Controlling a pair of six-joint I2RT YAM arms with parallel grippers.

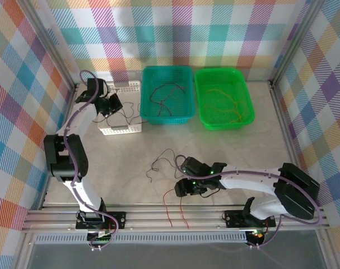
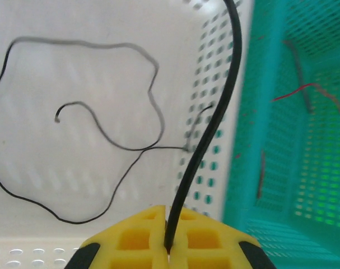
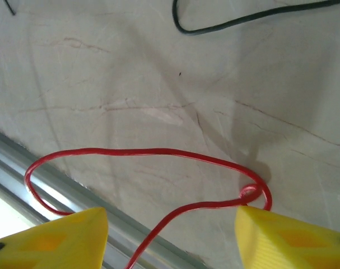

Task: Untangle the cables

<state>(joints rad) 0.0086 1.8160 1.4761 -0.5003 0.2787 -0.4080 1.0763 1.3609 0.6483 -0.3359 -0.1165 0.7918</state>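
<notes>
The left gripper goes down toward the bottom of the white basket (image 2: 139, 188) below it next and opens its fingers to release the black cable.
My left gripper (image 1: 111, 105) hangs over the white basket (image 1: 120, 130), and its yellow jaws (image 2: 168, 246) are shut on a black cable (image 2: 206, 140) that rises out of them. A thinner black cable (image 2: 102, 123) lies coiled on the white basket's floor. My right gripper (image 1: 184, 188) is low over the table near the front edge and stands open (image 3: 170, 235). A red cable (image 3: 158, 151) loops between its fingers, and a small curl of it touches the right fingertip (image 3: 254, 221). Its red ends (image 1: 170, 210) trail toward the front rail. Loose black cables (image 1: 164, 159) lie just beyond.
A teal basket (image 1: 167, 120) at the back holds dark and red cables. Beside it a green basket (image 1: 226, 124) holds yellow and orange ones. An aluminium rail (image 1: 175, 216) runs along the table's front edge, close under my right gripper. Checked walls enclose three sides.
</notes>
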